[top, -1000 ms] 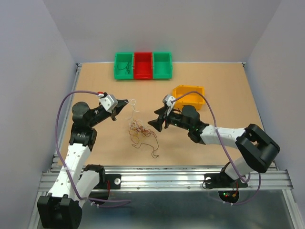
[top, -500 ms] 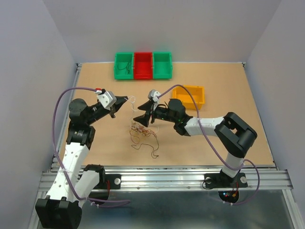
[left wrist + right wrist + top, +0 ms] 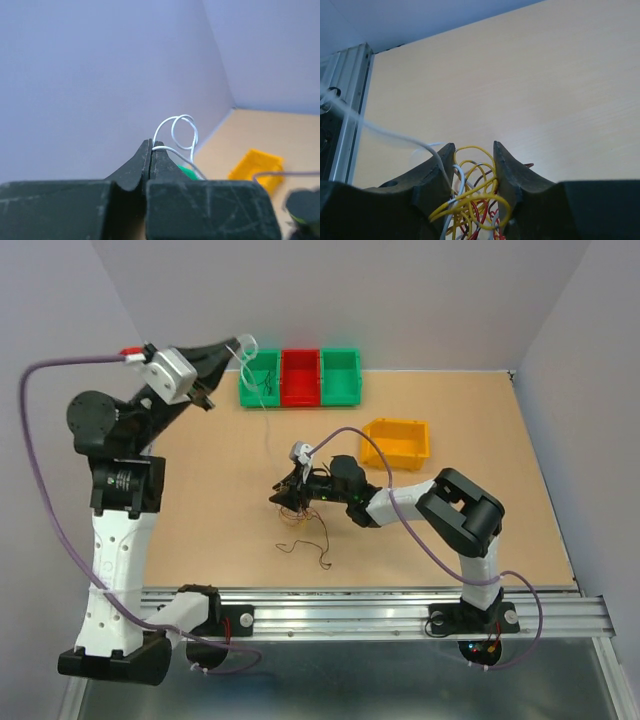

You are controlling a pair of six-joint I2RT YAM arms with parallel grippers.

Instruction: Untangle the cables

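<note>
The red bin (image 3: 300,380) is still empty, so next my left gripper should carry the white wire outward and down over that bin and release it there.
The cables are a small tangle of yellow, red, brown and white wires (image 3: 306,522) on the table's middle. My right gripper (image 3: 281,497) lies low over the tangle, and in the right wrist view its jaws (image 3: 472,150) are closed onto the wire bundle (image 3: 470,200) with a narrow gap. My left gripper (image 3: 236,348) is raised high at the back left. It is shut on a white wire (image 3: 182,131) that loops past its tips (image 3: 151,145). The white wire (image 3: 395,136) runs taut from the bundle up toward the left gripper.
Three bins stand at the back: green (image 3: 260,377), red (image 3: 300,376), green (image 3: 340,375). A yellow bin (image 3: 396,442) sits right of centre, behind the right arm. A thin wire tail (image 3: 323,558) trails toward the front edge rail.
My left gripper rose from well above the table to high at the back left, pulling the white wire out. My right gripper moved left onto the tangle and closed on it.
</note>
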